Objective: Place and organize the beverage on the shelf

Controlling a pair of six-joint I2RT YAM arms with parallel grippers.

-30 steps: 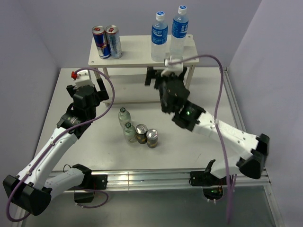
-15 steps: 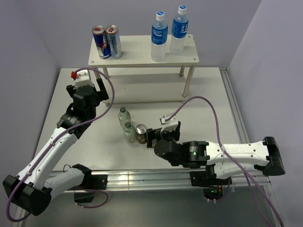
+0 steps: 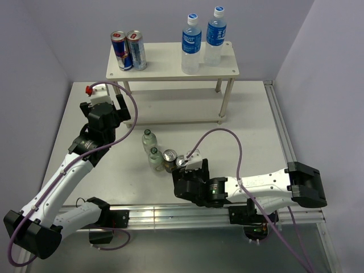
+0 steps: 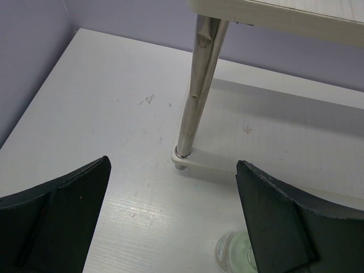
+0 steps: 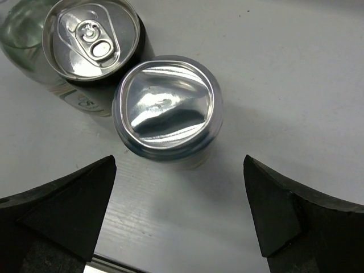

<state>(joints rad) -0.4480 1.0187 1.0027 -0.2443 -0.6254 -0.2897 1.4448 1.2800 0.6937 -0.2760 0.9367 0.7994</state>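
Note:
The nearer can (image 5: 168,109) stands below and outward of my right gripper, close against the other can, so my right gripper needs to move outward and down next and slide one finger between the cans.
Two clear blue-labelled bottles (image 3: 191,44) (image 3: 215,35) stand on the right of the shelf's (image 3: 165,67) top board. On the table stand two small green-capped bottles (image 3: 148,139) (image 3: 154,157) and two dark silver-topped cans (image 3: 169,159) (image 3: 182,161). My right gripper (image 3: 181,170) (image 5: 179,162) hovers open just in front of and above the nearer can (image 5: 165,105), nothing between its fingers. The other can (image 5: 91,40) stands to its left, touching it. My left gripper (image 3: 109,95) (image 4: 173,165) is open and empty near the shelf's front left leg (image 4: 199,85); a bottle top (image 4: 230,253) shows at the frame's lower edge.
Two tall blue-and-silver cans (image 3: 119,51) (image 3: 136,50) stand on the left of the shelf's top board. The lower board (image 3: 170,105) is bare. Purple-grey walls close in the left, back and right; a metal rail (image 3: 170,213) runs along the near edge.
My right arm has swung from the shelf's right end down to the cans at the front of the table. It stayed open. The left arm has not moved.

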